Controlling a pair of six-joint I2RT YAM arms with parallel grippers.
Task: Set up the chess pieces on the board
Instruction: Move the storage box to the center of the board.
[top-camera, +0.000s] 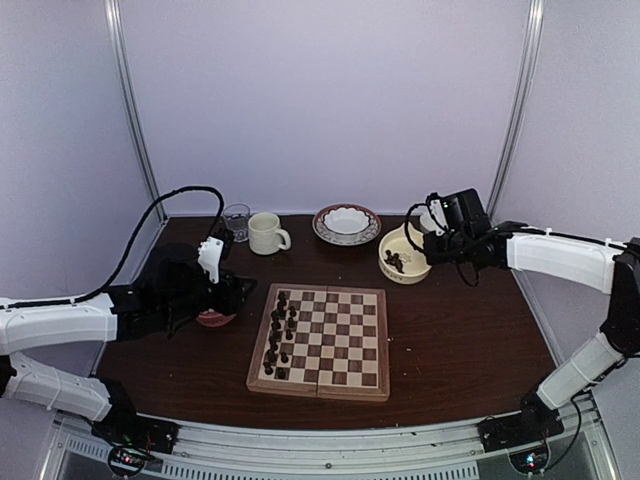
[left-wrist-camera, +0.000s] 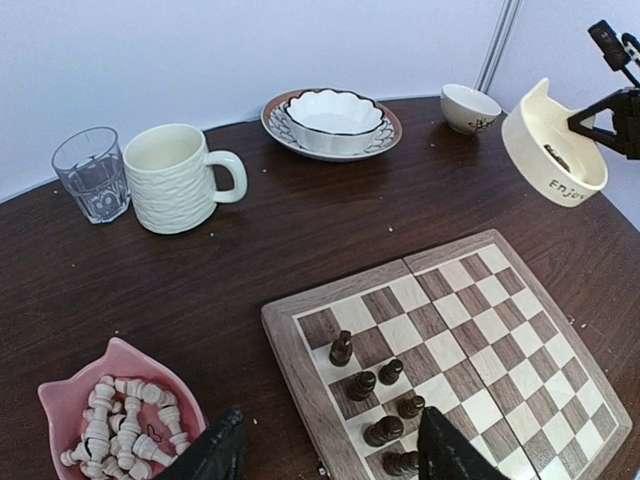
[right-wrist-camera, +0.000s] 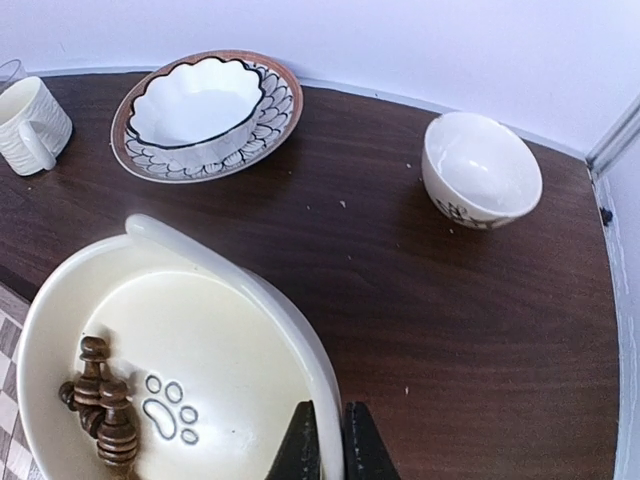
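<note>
The robot's right gripper needs to pull the raised dish back, lower it and let go of the dish's rim, because the bare tabletop beside the board is below and back from the gripper.
The board (top-camera: 350, 345) lies in the middle of the table, with several dark chess pieces (top-camera: 280, 330) standing in its two left columns. In the left wrist view those dark pieces (left-wrist-camera: 362, 384) stand at the board's (left-wrist-camera: 480, 330) near-left corner. My left gripper (left-wrist-camera: 330, 450) hangs open above that corner, holding nothing, beside a pink dish (left-wrist-camera: 60, 395) of pale pieces (left-wrist-camera: 120, 420). A cream paw-print dish (right-wrist-camera: 220, 340) holds a few more dark pieces (right-wrist-camera: 100, 410). My right gripper (right-wrist-camera: 333, 445) is shut on its rim, one finger inside and one outside.
Along the back stand a glass (left-wrist-camera: 92, 175), a white mug (left-wrist-camera: 175, 178), a scalloped bowl on a patterned plate (left-wrist-camera: 332, 115) and a small white bowl (right-wrist-camera: 480, 170). The cream dish (top-camera: 403, 262) sits beyond the board's far right corner.
</note>
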